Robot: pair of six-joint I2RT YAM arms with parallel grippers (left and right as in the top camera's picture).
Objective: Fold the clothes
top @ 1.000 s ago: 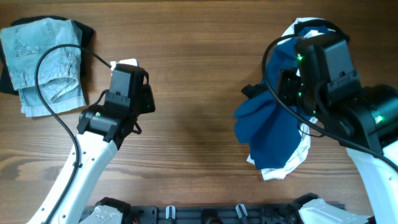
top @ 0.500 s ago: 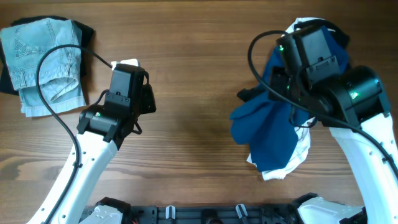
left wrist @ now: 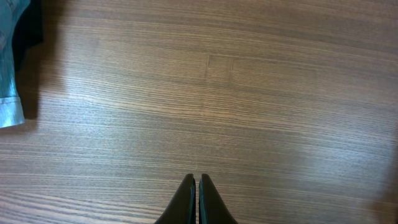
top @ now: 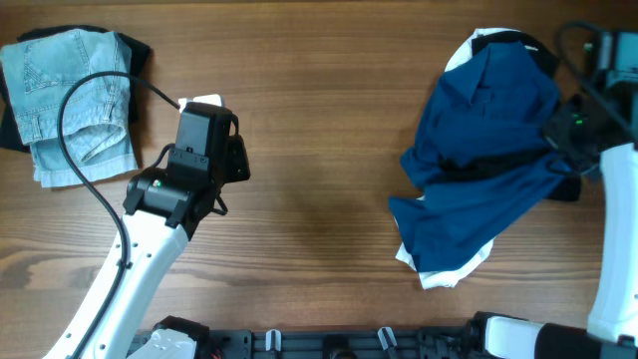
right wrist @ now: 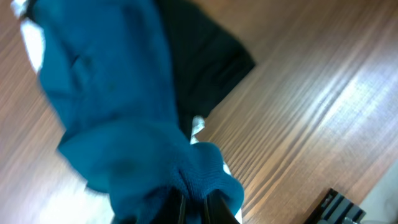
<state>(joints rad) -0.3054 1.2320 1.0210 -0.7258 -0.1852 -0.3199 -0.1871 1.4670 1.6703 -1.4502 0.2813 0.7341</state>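
The blue shirt still lies over the white piece, so my right gripper should pull the bunched fold (top: 575, 160) (right wrist: 198, 190) to the right in the overhead view and open.
The clothes lie in two heaps. At the right, a dark blue shirt (top: 488, 140) is pulled out over a white piece (top: 449, 271) and a black piece (top: 477, 168). My right gripper (right wrist: 194, 200) is shut on a bunched fold of the blue shirt (right wrist: 118, 118) and holds it at the table's far right edge. The black piece (right wrist: 208, 56) lies on the wood beyond it. Pale blue denim (top: 70, 95) sits folded at the top left on a black piece (top: 137, 48). My left gripper (left wrist: 198, 182) hovers shut and empty over bare wood, right of the denim (left wrist: 7, 93).
The left arm (top: 150, 249) runs from the front edge up to the middle left, with a black cable (top: 80, 130) looping over the denim. The right arm (top: 613, 259) stands along the right edge. Bare wooden table (top: 319, 150) lies between the two heaps.
My right gripper has swung from over the pile out to the far right, dragging the blue shirt with it, so the shirt now lies stretched wider. The left arm has not moved.
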